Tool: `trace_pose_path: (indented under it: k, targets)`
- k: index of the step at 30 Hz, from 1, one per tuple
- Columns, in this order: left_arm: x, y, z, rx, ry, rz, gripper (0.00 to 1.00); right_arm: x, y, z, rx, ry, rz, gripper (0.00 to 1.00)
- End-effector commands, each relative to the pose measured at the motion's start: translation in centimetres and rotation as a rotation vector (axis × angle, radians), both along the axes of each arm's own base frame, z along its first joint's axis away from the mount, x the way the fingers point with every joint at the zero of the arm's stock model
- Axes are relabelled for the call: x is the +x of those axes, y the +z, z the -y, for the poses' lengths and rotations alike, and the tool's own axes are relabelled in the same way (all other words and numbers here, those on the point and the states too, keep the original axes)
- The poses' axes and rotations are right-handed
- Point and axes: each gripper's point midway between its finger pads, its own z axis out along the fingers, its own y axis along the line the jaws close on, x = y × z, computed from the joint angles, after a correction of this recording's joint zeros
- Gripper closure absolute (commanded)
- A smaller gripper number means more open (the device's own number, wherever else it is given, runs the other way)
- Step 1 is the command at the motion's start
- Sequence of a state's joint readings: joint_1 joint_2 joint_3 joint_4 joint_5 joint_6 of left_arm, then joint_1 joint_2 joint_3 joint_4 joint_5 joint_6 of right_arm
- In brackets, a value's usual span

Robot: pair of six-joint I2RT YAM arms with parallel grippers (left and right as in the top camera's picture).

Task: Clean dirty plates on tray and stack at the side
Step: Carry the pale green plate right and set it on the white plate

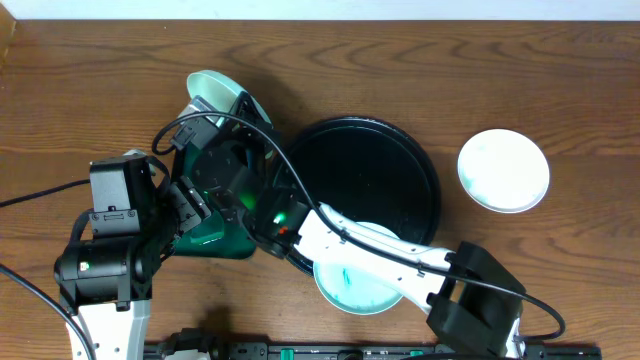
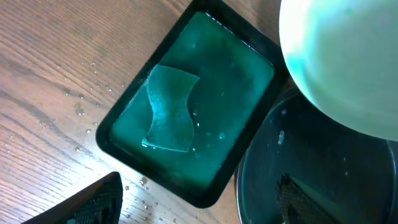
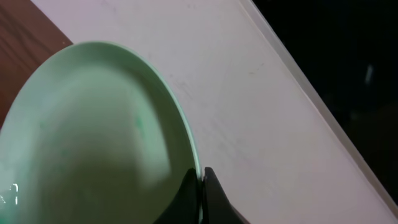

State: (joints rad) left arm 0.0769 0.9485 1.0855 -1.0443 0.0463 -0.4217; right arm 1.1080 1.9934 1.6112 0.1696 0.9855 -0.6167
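Observation:
My right gripper will next carry its plate past the black tray (image 1: 400, 150) and lower it onto the third plate (image 1: 503, 170), which is below and to the gripper's right in the overhead view.
My right gripper (image 3: 201, 177) is shut on the rim of a pale-mint plate (image 3: 93, 137) and holds it tilted in the air. In the overhead view this plate (image 1: 213, 92) is up left of the black tray (image 1: 400, 150). It also shows in the left wrist view (image 2: 342, 62). A second plate (image 1: 350, 285) with teal smears lies at the tray's near edge, partly under the right arm. A third plate (image 1: 503, 170) lies on the table to the right. My left gripper (image 2: 199, 208) is open and empty above the near corner of the green tray.
A dark green rectangular tray (image 2: 118, 134) holding teal water and a green sponge (image 2: 168, 109) stands left of the black tray (image 2: 298, 162). Water drops lie on the wood beside it. The right arm (image 1: 370, 250) crosses the black tray's near left part.

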Motion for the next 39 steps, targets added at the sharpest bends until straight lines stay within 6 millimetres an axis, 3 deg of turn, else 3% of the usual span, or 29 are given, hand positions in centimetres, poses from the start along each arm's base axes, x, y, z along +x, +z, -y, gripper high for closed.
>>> trace_pose_path:
  k: [1, 13, 17, 22, 24, 26, 29, 31, 33, 36, 39]
  targets:
    - [0.2, 0.7, -0.1, 0.002, 0.005, 0.014, 0.20, -0.8, 1.1, -0.3, 0.002, -0.005, 0.019, 0.99]
    - [0.2, 0.7, -0.1, 0.002, 0.005, 0.015, 0.20, -0.8, 1.1, -0.3, 0.006, -0.006, 0.018, 0.99]
    - [0.2, 0.7, -0.1, 0.002, 0.005, 0.014, 0.20, 0.7, 0.1, 1.2, 0.181, -0.067, -0.030, 0.99]
    - [0.2, 0.7, -0.1, 0.002, 0.005, 0.014, 0.20, 5.0, -7.0, 4.7, 0.512, -0.112, -0.376, 0.99]
    - [0.2, 0.7, -0.1, 0.002, 0.005, 0.014, 0.20, 5.8, -9.1, 4.8, 0.636, -0.055, -0.568, 0.99]
    - [0.2, 0.7, -0.1, 0.002, 0.005, 0.014, 0.20, 5.6, -9.4, 3.7, 0.711, 0.103, -0.751, 0.99]
    - [0.2, 0.7, -0.1, 0.002, 0.005, 0.015, 0.20, 5.3, -7.1, 3.9, 0.853, 0.309, -0.935, 0.99]
    - [0.2, 0.7, -0.1, 0.002, 0.005, 0.015, 0.20, 5.9, -5.0, 6.0, 0.937, 0.345, -0.978, 0.99]
    - [0.2, 0.7, -0.1, 0.002, 0.005, 0.014, 0.20, 6.8, -3.1, 9.3, 0.989, 0.331, -0.977, 0.99]
    - [0.2, 0.7, -0.1, 0.002, 0.005, 0.015, 0.20, 8.1, -0.9, 15.6, 1.038, 0.221, -0.935, 0.99]
    - [0.2, 0.7, -0.1, 0.002, 0.005, 0.015, 0.20, 8.7, -0.5, 22.9, 1.087, 0.050, -0.919, 0.99]
